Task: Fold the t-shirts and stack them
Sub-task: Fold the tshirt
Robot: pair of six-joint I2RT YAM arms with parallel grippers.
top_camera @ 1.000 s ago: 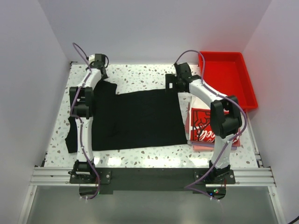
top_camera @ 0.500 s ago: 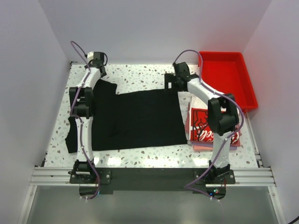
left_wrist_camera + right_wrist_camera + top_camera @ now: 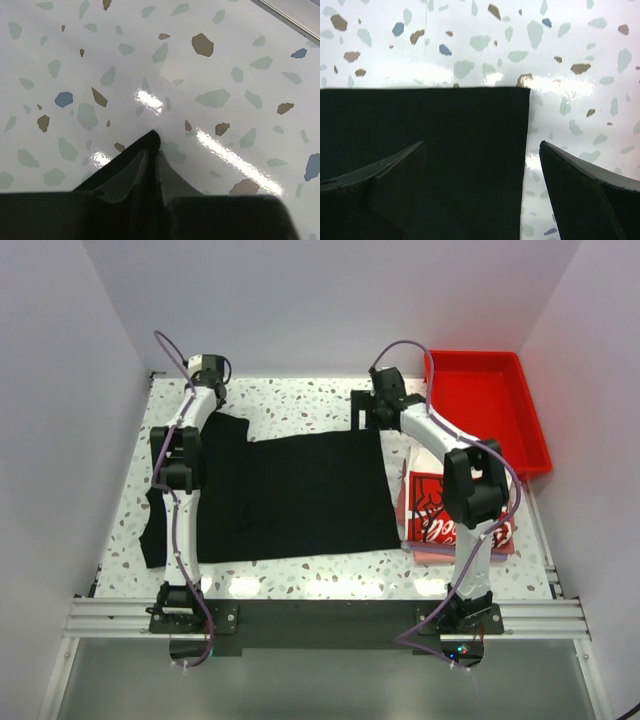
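My right gripper should next go down to the t-shirt's far corner (image 3: 376, 432) (image 3: 524, 95) below it, to the right in the wrist view, and close, because its fingers are on both sides of the t-shirt's edge.
A plain black t-shirt (image 3: 290, 495) lies spread flat on the speckled table. My left gripper (image 3: 215, 408) is at the shirt's far left corner. In the left wrist view this left gripper (image 3: 155, 156) is shut, with a tip of black cloth (image 3: 151, 138) pinched between its fingers. My right gripper (image 3: 366, 425) hangs open over the far right corner. In the right wrist view the right gripper (image 3: 481, 146) straddles the black t-shirt's (image 3: 420, 120) right edge, one finger over cloth and one over bare table. A folded white t-shirt with a red-and-black print (image 3: 440, 508) lies on pinkish ones (image 3: 432, 553) at the right.
A red plastic tray (image 3: 490, 420) stands at the far right corner, next to the folded pile. One black sleeve (image 3: 155, 530) reaches toward the table's left edge. White walls close in the table on three sides.
The left gripper has shut on the black t-shirt's far left corner. The right gripper has shifted slightly left and farther back over the far right corner and stays open.
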